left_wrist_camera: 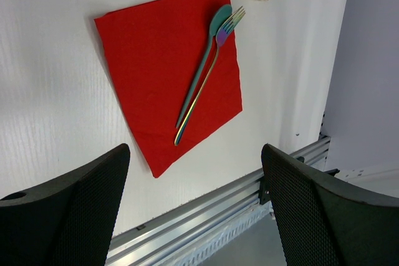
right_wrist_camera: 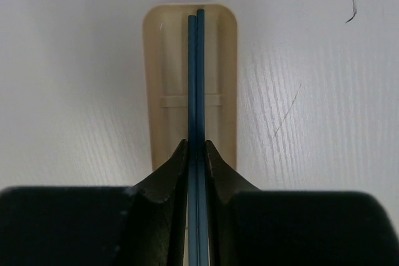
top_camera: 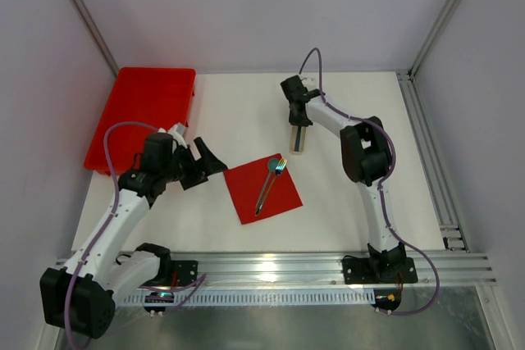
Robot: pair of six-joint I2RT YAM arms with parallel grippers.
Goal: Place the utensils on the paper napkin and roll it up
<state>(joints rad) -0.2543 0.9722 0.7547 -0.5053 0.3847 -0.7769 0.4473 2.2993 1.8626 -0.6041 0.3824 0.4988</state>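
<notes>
My right gripper lifts next, comes back over the bare napkin beside the teal spoon and lowers to release the sticks, since that part of the napkin lies empty.
The red paper napkin (top_camera: 246, 196) (left_wrist_camera: 156, 60) lies flat at the table's middle. On its right part rest two utensils: a teal spoon (top_camera: 267, 182) (left_wrist_camera: 201, 73) and an iridescent fork (left_wrist_camera: 229, 22), side by side with their heads at the far corner. My left gripper (top_camera: 205, 168) (left_wrist_camera: 194, 154) hovers open just left of the napkin, nothing between its fingers. Farther back, my right gripper (top_camera: 298, 125) (right_wrist_camera: 196, 146) points down over a beige oblong case (top_camera: 296, 143) (right_wrist_camera: 165, 60). It is shut on two thin blue sticks (right_wrist_camera: 196, 73) lying lengthwise in the case.
A big red plastic tray (top_camera: 143, 112) sits at the back left. An aluminium rail (top_camera: 271, 264) runs along the near edge, and another (top_camera: 431, 161) along the right side. White walls close off the back and sides.
</notes>
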